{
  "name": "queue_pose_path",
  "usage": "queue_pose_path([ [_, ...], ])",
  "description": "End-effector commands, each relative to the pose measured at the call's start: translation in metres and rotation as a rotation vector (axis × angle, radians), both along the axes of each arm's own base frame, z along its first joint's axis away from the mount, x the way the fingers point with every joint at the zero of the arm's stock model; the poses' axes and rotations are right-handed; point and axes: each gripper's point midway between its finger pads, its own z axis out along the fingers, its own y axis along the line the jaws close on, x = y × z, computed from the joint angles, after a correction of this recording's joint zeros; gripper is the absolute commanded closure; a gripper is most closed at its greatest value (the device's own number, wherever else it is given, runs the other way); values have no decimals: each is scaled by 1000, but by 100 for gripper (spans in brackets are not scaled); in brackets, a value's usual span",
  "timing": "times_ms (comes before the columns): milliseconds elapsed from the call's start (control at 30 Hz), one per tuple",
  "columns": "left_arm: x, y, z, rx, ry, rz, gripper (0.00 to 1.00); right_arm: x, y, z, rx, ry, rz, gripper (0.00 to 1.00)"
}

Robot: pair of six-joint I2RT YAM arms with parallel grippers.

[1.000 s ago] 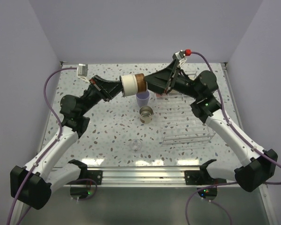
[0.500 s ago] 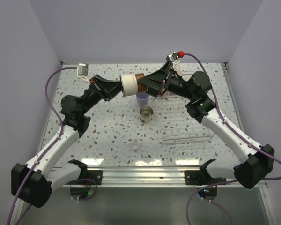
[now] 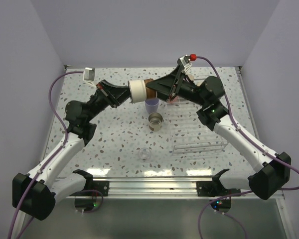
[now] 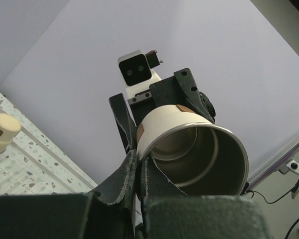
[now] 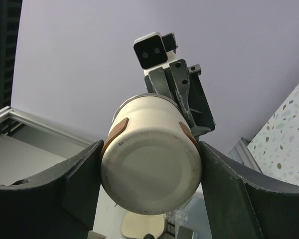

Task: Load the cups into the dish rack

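Note:
I need to turn my right gripper downward next and lower the short cup (image 3: 137, 91), rim first, then release it on the rack's edge near the lavender cup, where the wires are empty.
A short beige cup (image 3: 137, 91) with a shiny metal inside hangs sideways in the air between both arms. My left gripper (image 3: 124, 93) is shut on its rim, one finger inside and one outside, as the left wrist view (image 4: 138, 169) shows on the cup (image 4: 189, 144). My right gripper (image 3: 152, 90) is closed round the cup's base (image 5: 152, 177), with both fingers (image 5: 82, 174) pressed against its sides. A lavender cup (image 3: 151, 106) and a metal cup (image 3: 155, 121) stand on the table below. The white dish rack (image 3: 199, 137) lies at the right.
A small clear object (image 3: 145, 154) lies on the speckled table near the front. White walls enclose the back and both sides. A metal rail runs along the near edge between the arm bases. A beige rounded thing (image 4: 2, 130) shows far left in the left wrist view.
My right arm has moved left and its fingers have come round the base of the beige cup. The left arm still holds the cup in the same place.

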Motion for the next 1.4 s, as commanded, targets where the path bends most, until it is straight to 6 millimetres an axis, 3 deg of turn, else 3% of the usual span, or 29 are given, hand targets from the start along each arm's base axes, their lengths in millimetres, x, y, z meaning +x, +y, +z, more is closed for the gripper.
queue_pose_path([
  [0, 0, 2, 2, 24, -23, 14, 100, -3, 0, 10, 32, -46, -1, 87],
  [100, 6, 2, -2, 53, -3, 38, 100, -2, 0, 4, 18, -38, -8, 100],
  [200, 11, 4, -5, 75, 14, 63, 91, -3, 0, 3, 12, -39, -10, 100],
  [333, 13, 6, -8, 100, 22, 76, 63, -2, -1, 1, 4, -38, -17, 100],
  [400, 16, 9, -11, 115, 31, 88, 56, -1, -1, 0, 0, -39, -19, 100],
  [433, 16, 11, -11, 120, 33, 90, 46, -2, 0, -2, -4, -37, -19, 100],
  [500, 19, 16, -15, 137, 45, 108, 37, -2, -1, -3, -8, -39, -20, 100],
  [533, 20, 18, -15, 144, 46, 115, 27, -2, -1, -4, -11, -37, -20, 100],
  [700, 36, 43, -28, 233, 92, 188, 10, -1, -1, -6, -50, -68, -33, 100],
  [867, 56, 83, -42, 326, 135, 323, 4, 3, -6, -11, -188, -106, -81, 100],
  [900, 59, 87, -59, 376, 204, 340, 2, 6, -8, -14, -225, -142, -101, 100],
  [933, 66, 98, -51, 413, 207, 419, 0, 10, -13, -17, -272, -119, -127, 100],
  [967, 68, 106, -68, 507, 249, 455, 0, 14, -17, -23, -326, -158, -158, 100],
  [1000, 70, 112, -59, 536, 230, 494, 0, 20, -20, -29, -378, -157, -186, 100],
  [1033, 77, 127, -62, 577, 250, 585, 0, 19, -27, -36, -457, -130, -202, 100],
  [1100, 77, 146, -76, 685, 300, 670, 0, 37, -41, -50, -597, -177, -298, 100],
  [1133, 79, 160, -72, 714, 306, 753, 0, 37, -52, -54, -672, -162, -328, 100],
  [1233, 75, 178, -73, 784, 311, 850, 0, 56, -84, -74, -901, -173, -449, 100],
  [1367, 73, 183, -75, 857, 295, 900, 0, 75, -131, -99, -1224, -213, -576, 100],
])
